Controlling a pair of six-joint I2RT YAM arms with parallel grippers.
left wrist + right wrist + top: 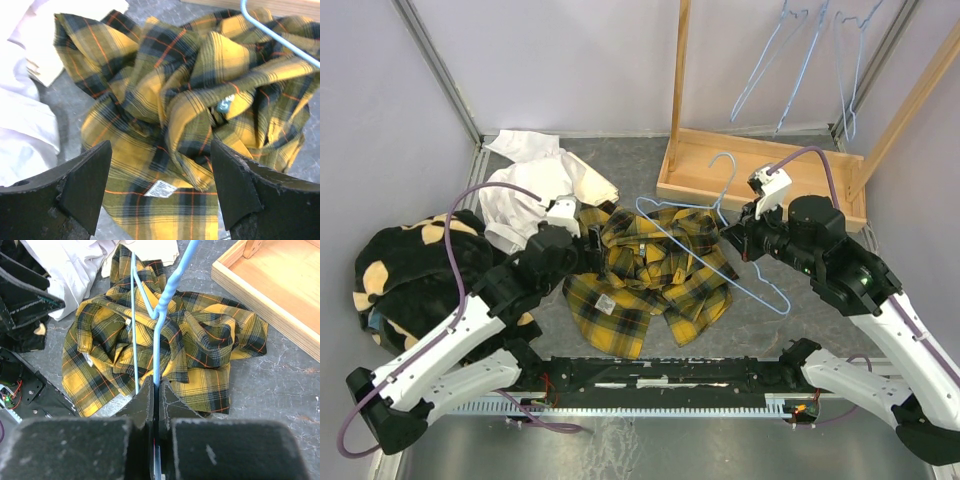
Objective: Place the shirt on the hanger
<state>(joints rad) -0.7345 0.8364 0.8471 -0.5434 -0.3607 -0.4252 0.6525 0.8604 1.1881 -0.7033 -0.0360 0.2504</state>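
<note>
My left gripper is above the shirt's left part. I will lower it toward there next, to the near end of the fold beside the white label [161, 188].
The yellow and black plaid shirt [650, 275] lies crumpled on the grey table between the two arms. A light-blue wire hanger [725, 190] is held tilted in the air over its right half, hook toward the wooden tray. My right gripper [156, 382] is shut on the hanger [162, 315], pinching one wire high above the shirt [210, 345]. My left gripper [161, 150] hangs open over the shirt's left part [165, 100], with a small white label [161, 188] between its fingers and nothing held. A piece of the hanger [280, 42] crosses that view's top right.
A plain white garment [535, 185] lies behind the left gripper. A black fleece with tan patches [410, 270] is heaped at the left. A wooden tray with uprights [760, 175] stands at the back right, with spare hangers [800, 60] hanging above it.
</note>
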